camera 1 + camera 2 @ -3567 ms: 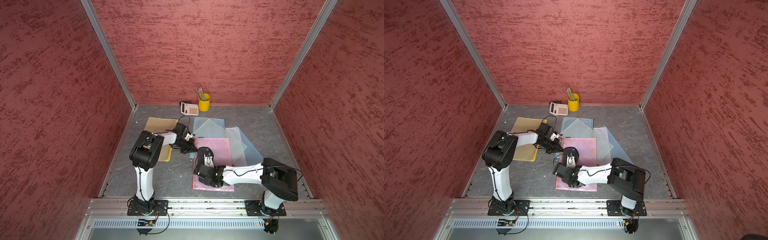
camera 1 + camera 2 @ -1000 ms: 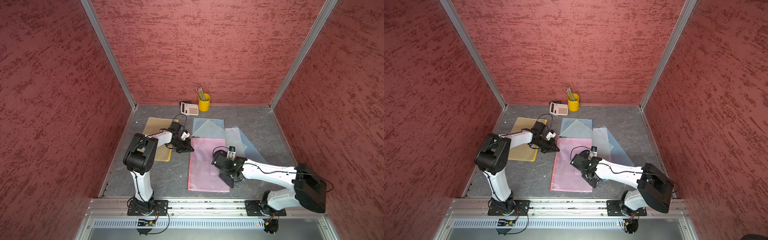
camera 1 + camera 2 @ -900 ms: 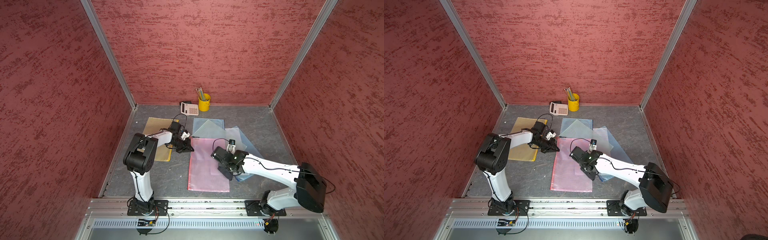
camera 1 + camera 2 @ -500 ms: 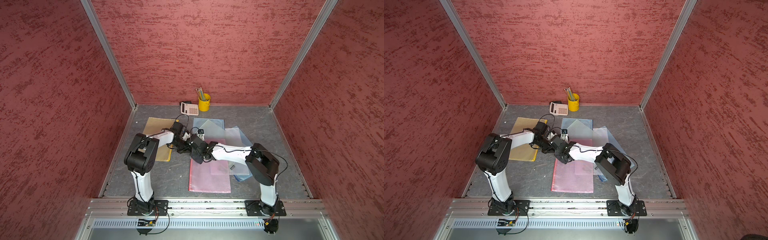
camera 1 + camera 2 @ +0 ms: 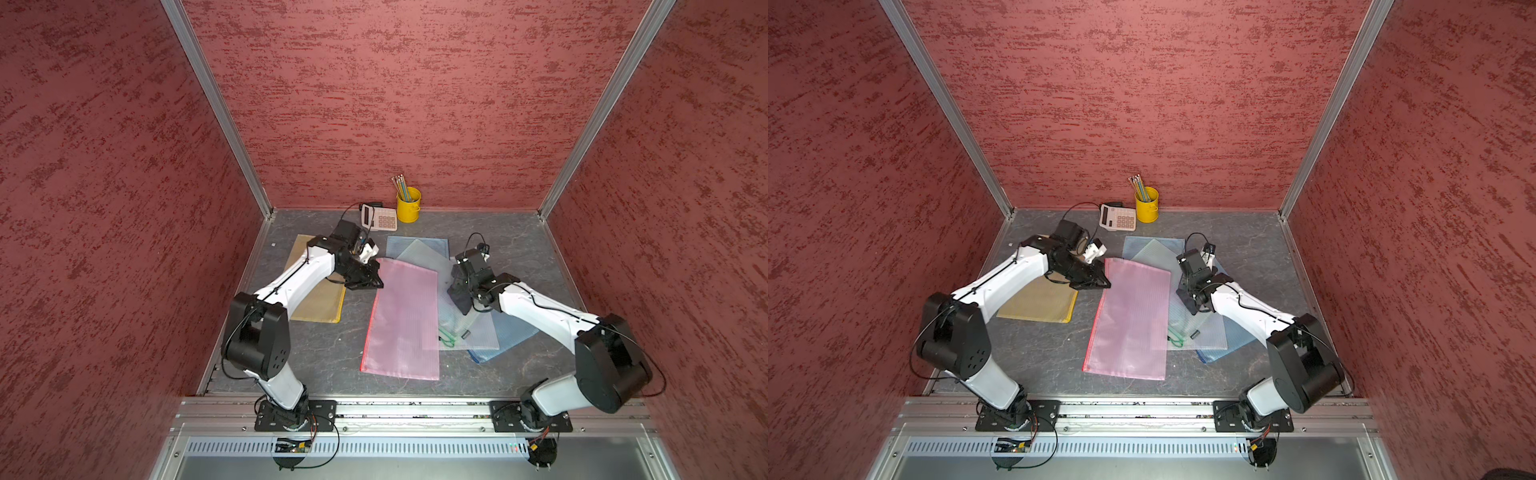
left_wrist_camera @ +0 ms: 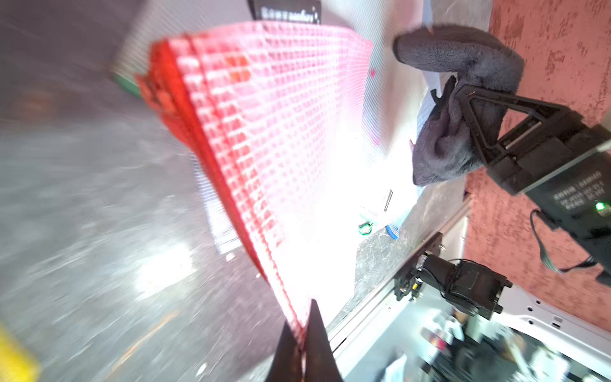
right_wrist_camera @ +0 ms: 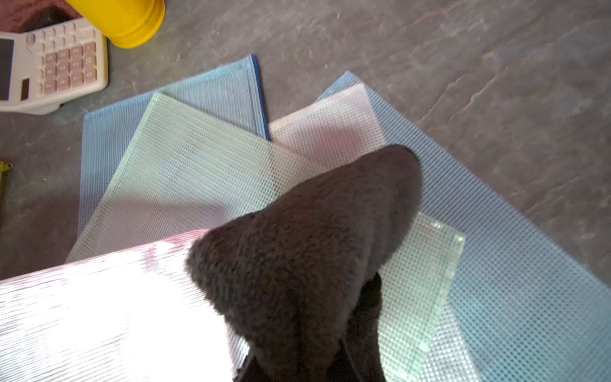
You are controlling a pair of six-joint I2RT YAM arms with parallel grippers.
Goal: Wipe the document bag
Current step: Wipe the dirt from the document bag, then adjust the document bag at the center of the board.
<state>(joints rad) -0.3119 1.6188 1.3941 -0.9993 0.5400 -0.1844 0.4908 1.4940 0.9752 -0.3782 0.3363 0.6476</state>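
Note:
I will next lift the corner of the bag, lower it turned over at the bag's edge by the cloth, across from my left gripper, and let go, with the cloth clear.
The pink document bag (image 5: 405, 320) (image 5: 1133, 320) is mid-table, its far left corner lifted off the table, its red zip edge on the left. My left gripper (image 5: 374, 282) (image 5: 1102, 284) is shut on the bag's far left corner. The left wrist view shows that gripper (image 6: 302, 334) pinching the bag's red zip edge (image 6: 205, 145). My right gripper (image 5: 460, 291) (image 5: 1188, 293) is shut on a dark grey cloth (image 7: 307, 248) (image 6: 463, 99). The cloth hangs just past the bag's far right edge, over the translucent bags. It hides the right fingertips.
A pile of blue, green and clear mesh bags (image 5: 469, 328) lies under and to the right of the pink one. A yellow-brown bag (image 5: 320, 299) sits under the left arm. A calculator (image 5: 380, 216) and a yellow pencil cup (image 5: 408, 204) stand by the back wall.
My right arm swept the cloth across the pink bag to its far left corner, then back right, off its right edge. The left gripper kept its hold on the corner.

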